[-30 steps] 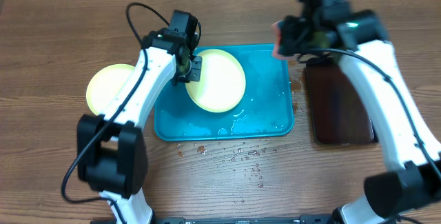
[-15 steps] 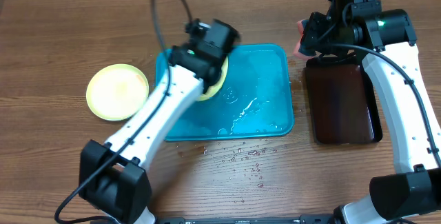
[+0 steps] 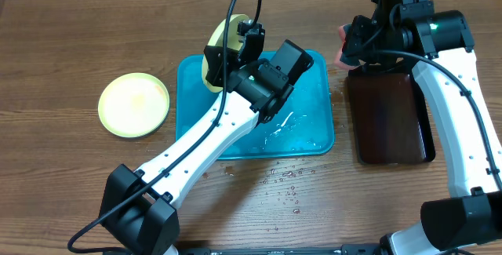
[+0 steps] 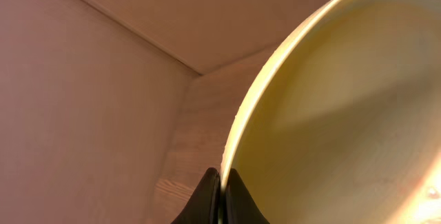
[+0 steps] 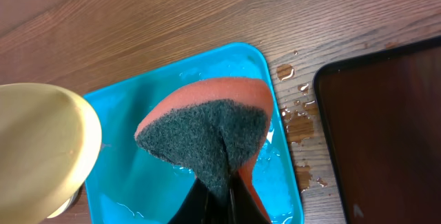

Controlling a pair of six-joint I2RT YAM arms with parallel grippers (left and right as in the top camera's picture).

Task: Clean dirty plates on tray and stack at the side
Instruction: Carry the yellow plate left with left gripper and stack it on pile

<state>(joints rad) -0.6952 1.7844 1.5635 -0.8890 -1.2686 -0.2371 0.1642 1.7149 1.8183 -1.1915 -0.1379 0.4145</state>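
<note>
The robot's left gripper will next swing to the left in the overhead view and down, level its plate and then let go of it, because the second yellow-green plate (image 3: 133, 104) lies below on that side.
My left gripper (image 4: 222, 189) is shut on the rim of a pale yellow-green plate (image 3: 219, 45) and holds it tilted on edge above the far left part of the turquoise tray (image 3: 311, 114); the plate fills the left wrist view (image 4: 344, 114) and shows at the left in the right wrist view (image 5: 41, 148). A second yellow-green plate (image 3: 133, 104) lies flat on the table left of the tray. My right gripper (image 5: 224, 196) is shut on an orange sponge with a dark green scrub face (image 5: 207, 131), held above the tray's far right corner (image 5: 255, 55). No light blue plate is in view.
A narrow dark brown tray (image 3: 388, 118) lies right of the turquoise tray. Water drops and small reddish spots (image 3: 278, 180) lie on the wooden table in front of the tray. Water stands in the turquoise tray. A cardboard wall runs along the back.
The left arm has lifted the yellow-green plate off the tray, swung it toward the far side and tipped it on edge. The right arm moved right with the sponge, then held still.
</note>
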